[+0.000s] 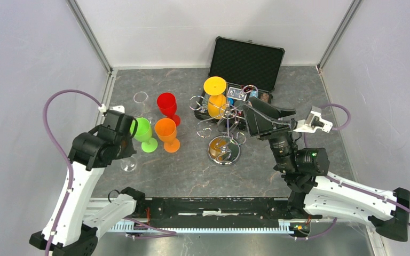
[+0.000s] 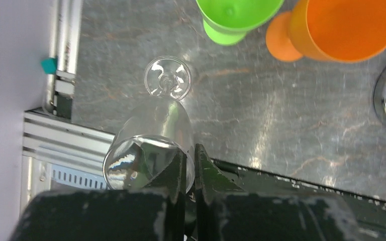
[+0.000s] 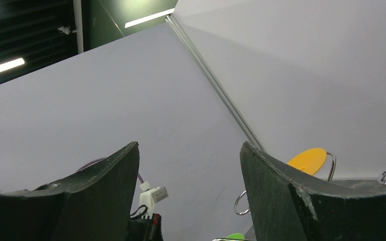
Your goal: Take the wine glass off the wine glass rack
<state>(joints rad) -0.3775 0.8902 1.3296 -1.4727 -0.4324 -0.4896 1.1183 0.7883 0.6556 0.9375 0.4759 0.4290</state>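
Observation:
The left gripper turns next, then brings the clear glass's foot [image 1: 128, 165] down to the right in the top view, in front of the green glass [image 1: 145, 134].
The chrome wine glass rack [image 1: 225, 127] stands mid-table on its round mirrored base [image 1: 224, 151]. A yellow wine glass [image 1: 216, 101] hangs upside down on it, foot uppermost; that foot also shows in the right wrist view [image 3: 307, 160]. My left gripper [image 2: 191, 148] is shut on the rim of a clear wine glass [image 2: 156, 125], one finger inside the bowl and one outside. The glass's foot [image 1: 128, 165] is down by the table at the front left. My right gripper [image 1: 264, 114] is open and empty, just right of the rack and tilted upward.
Red [image 1: 167, 104], green [image 1: 143, 133] and orange [image 1: 166, 133] glasses stand left of the rack. Another clear glass [image 1: 140, 97] stands behind the green one, left of the red one. An open black foam-lined case [image 1: 245, 61] sits behind the rack. Grey walls close in both sides.

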